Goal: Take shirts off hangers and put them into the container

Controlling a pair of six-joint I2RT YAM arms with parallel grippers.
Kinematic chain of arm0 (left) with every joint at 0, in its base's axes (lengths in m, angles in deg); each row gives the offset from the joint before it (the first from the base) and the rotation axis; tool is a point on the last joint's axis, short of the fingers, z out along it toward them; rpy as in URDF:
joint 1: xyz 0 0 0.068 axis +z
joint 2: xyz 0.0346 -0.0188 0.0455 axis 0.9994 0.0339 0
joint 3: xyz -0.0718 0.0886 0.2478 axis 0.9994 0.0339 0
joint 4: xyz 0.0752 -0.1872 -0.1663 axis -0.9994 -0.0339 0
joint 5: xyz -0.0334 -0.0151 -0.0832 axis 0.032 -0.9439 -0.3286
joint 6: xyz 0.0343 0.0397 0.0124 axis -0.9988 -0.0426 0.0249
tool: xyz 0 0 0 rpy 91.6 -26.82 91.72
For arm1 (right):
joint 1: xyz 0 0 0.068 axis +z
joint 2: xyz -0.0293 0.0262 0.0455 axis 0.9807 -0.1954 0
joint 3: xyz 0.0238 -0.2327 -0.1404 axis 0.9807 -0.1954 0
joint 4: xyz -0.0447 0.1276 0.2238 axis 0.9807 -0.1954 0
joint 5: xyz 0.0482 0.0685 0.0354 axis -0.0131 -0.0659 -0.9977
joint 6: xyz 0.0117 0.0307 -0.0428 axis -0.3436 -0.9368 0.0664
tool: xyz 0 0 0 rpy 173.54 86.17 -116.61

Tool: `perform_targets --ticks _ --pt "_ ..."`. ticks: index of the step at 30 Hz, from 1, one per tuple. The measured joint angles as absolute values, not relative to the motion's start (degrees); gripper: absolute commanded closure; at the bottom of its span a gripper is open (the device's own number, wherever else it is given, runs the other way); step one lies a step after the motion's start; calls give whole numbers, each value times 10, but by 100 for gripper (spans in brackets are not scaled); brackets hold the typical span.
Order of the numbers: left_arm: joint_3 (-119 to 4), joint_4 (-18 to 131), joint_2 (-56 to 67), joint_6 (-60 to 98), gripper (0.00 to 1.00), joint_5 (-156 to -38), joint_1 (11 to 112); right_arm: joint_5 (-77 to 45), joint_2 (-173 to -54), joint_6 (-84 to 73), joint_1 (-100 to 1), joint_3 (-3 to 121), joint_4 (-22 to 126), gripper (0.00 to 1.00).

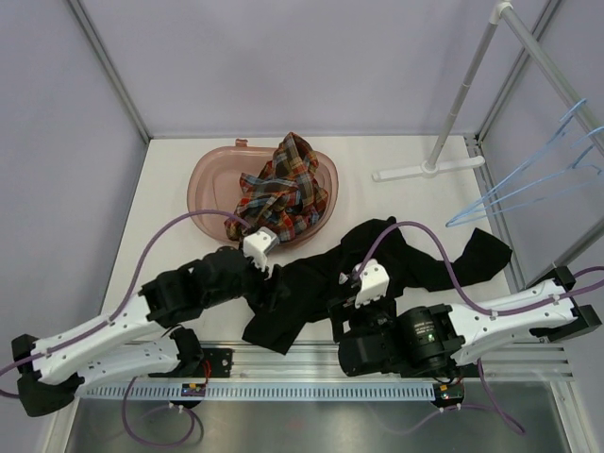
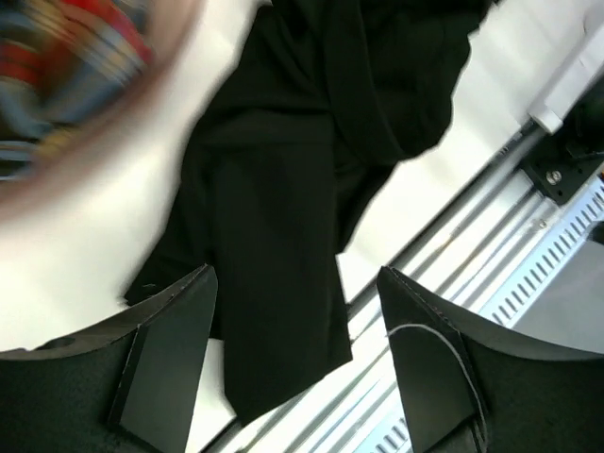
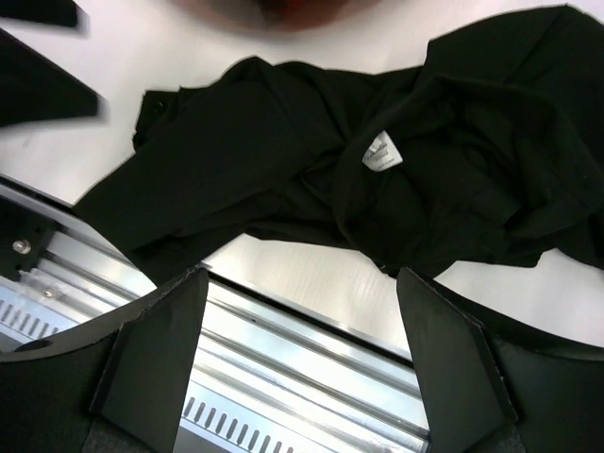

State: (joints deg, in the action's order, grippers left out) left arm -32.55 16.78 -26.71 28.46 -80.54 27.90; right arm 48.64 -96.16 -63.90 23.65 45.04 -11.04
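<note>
Next, my left gripper moves its open fingers across and down to the middle of the black shirt, by its white label, to the gripper's right in the top view.
The plaid shirt [image 1: 283, 189] lies bunched in the pinkish container [image 1: 209, 179] at the back of the table, spilling over its near rim. In front of it the black shirt [image 1: 396, 260] lies crumpled on the table, and one end hangs over the near edge. My left gripper [image 1: 267, 274] hovers open above the black shirt's left part [image 2: 274, 217], its fingers [image 2: 170, 349] not touching the cloth. My right gripper [image 1: 342, 311] is open over the table's near edge, with the black shirt [image 3: 311, 160] just beyond its fingertips [image 3: 160, 349]. Light-blue hangers [image 1: 538, 184] hang bare at the right.
The white rack pole and its foot [image 1: 429, 170] stand at the back right. An aluminium rail [image 1: 377, 363] runs along the near edge under both arms. Grey enclosure walls close in the left, back and right sides.
</note>
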Motion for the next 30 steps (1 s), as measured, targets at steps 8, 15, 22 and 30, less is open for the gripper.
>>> perform_targets --ticks 8,15,22,30 --pt "-241 355 -177 335 27 -882 279 505 -924 -628 237 481 -135 7" --pt "-272 498 -16 338 28 -912 279 505 -902 -628 237 478 -137 5" --pt "-359 540 153 331 29 -924 279 505 -905 -628 237 478 -137 5" --pt "-417 532 226 318 74 -901 284 505 -893 -639 240 462 -144 11"
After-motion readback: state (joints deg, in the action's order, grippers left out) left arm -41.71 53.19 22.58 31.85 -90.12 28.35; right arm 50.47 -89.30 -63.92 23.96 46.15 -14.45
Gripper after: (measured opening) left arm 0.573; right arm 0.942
